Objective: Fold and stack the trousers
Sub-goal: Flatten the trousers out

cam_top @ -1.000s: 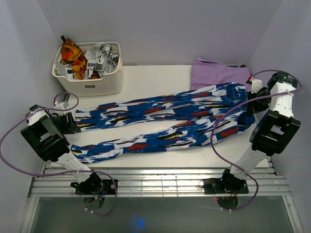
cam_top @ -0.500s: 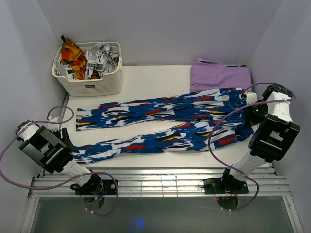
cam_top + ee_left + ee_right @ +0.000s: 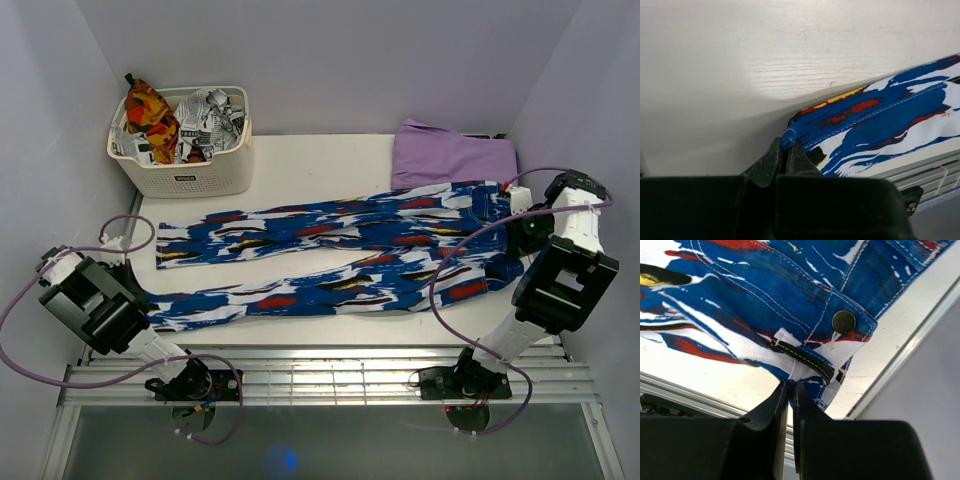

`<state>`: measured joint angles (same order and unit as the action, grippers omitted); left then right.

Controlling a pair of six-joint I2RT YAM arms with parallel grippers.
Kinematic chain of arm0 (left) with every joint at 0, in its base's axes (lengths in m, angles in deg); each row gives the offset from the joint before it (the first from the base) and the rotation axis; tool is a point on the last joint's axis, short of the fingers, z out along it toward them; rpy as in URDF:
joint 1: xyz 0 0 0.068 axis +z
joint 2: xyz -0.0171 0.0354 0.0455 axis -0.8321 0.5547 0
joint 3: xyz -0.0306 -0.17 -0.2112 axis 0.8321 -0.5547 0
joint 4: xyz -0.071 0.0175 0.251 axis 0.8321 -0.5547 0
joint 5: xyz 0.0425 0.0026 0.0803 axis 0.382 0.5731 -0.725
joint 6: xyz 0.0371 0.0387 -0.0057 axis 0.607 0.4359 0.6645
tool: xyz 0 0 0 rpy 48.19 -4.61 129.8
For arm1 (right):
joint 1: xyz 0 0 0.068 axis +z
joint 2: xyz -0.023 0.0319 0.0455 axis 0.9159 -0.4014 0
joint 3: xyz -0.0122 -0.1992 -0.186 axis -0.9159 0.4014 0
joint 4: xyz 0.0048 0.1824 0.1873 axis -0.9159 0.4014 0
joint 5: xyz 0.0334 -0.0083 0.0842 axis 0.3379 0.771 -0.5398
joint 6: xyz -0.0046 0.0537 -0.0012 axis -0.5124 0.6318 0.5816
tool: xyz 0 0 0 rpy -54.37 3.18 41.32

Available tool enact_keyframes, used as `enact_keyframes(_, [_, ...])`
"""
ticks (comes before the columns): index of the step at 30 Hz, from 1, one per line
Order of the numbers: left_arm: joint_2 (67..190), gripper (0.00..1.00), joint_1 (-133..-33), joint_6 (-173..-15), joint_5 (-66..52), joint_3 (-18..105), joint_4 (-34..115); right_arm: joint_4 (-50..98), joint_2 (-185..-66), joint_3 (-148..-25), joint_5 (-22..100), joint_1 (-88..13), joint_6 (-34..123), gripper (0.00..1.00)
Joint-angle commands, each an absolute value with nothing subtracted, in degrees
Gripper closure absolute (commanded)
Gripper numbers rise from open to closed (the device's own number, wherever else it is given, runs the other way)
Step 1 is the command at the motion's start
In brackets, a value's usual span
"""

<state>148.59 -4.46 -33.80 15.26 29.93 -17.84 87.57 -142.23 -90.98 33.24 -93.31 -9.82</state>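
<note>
The held corner will next go up and outward with my left gripper toward the far leg's hem (image 3: 162, 246), then be released, since that lies outward past bare table.
The trousers (image 3: 340, 255), bright blue with white, red, black and yellow streaks, lie flat across the table, waist to the right and both legs reaching left. My left gripper (image 3: 138, 300) is shut on the hem corner of the near leg; in the left wrist view the blue hem (image 3: 786, 139) bunches between the closed fingertips (image 3: 796, 152). My right gripper (image 3: 516, 233) is shut on the waistband edge. The right wrist view shows the cloth (image 3: 790, 300) pinched just below the belt loop, close to the metal button (image 3: 843, 321).
A cream basket (image 3: 185, 178) with orange-red and black-and-white printed clothes stands at the back left. A lilac garment (image 3: 455, 152) lies folded at the back right, touching the waist. A slatted rail (image 3: 320, 375) runs along the near edge. Walls close in on both sides.
My left gripper moved from the far leg's hem toward me to the near leg's hem and closed on it. The right gripper stayed shut on the waistband, drawing it slightly nearer.
</note>
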Motion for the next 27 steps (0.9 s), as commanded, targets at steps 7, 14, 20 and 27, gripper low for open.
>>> enact_keyframes(7, [137.0, 1.00, 7.3, -29.5, 31.9, 57.0, -35.1, 91.9, -137.2, -94.9, 29.5, -102.5, -19.3, 0.92])
enact_keyframes(14, [129.0, 1.00, 9.8, -25.4, 42.2, 55.4, -34.3, 94.7, -135.7, -93.4, 24.0, -105.8, -24.9, 0.92])
enact_keyframes(20, [126.6, 1.00, 10.9, -24.1, 42.7, 53.6, -35.9, 96.4, -133.3, -89.7, 22.3, -108.3, -30.8, 0.92])
enact_keyframes(27, [129.6, 1.00, 10.4, -22.8, 39.7, 49.3, -34.6, 92.3, -132.7, -81.9, 27.0, -110.5, -32.7, 0.92])
